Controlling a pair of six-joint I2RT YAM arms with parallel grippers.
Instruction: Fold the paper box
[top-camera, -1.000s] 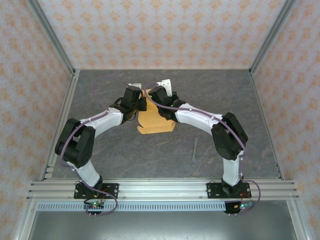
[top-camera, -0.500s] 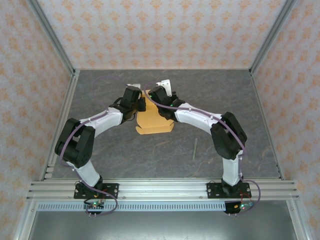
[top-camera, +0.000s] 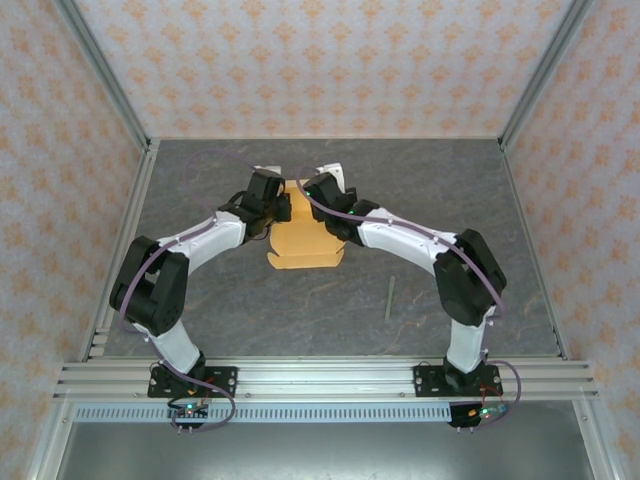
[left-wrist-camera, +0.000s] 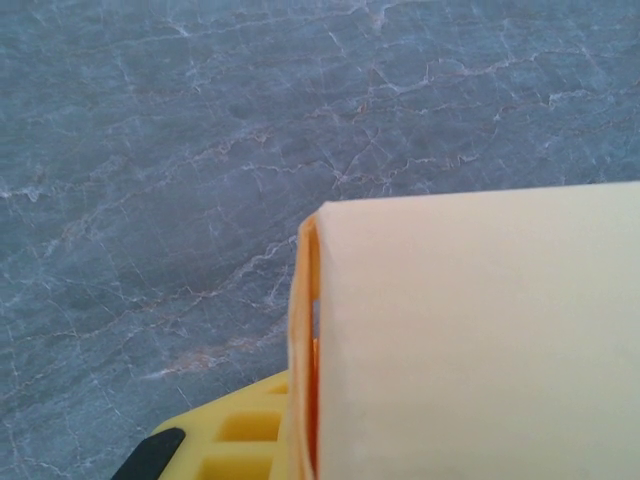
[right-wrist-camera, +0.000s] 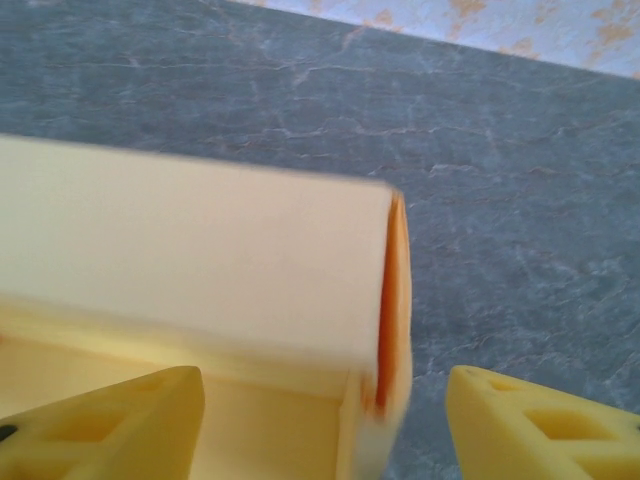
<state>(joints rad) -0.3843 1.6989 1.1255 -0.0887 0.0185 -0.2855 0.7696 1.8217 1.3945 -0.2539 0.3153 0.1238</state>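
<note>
The left gripper will first pull the held corner of the box back toward the aluminium bar and then let go of the corner, to turn the paper box.
The paper box is a light tan card piece, partly folded, lying mid-table between my two wrists. My left gripper sits at its far left corner. In the left wrist view the box's doubled edge runs down beside one yellow finger, and the card hides the other finger; this gripper is shut on the paper box. My right gripper is at the box's far edge. Its yellow fingers stand wide apart, either side of the box's folded corner, without touching it, so the gripper is open.
A thin greenish stick lies on the grey table to the right of the box, in front of the right arm's elbow. Patterned walls with metal posts close in three sides. An aluminium rail runs along the near edge.
My right gripper has opened and let go of the box, and its arm has shifted slightly to the right. The box has settled a little lower and leftward. The left gripper stays shut.
</note>
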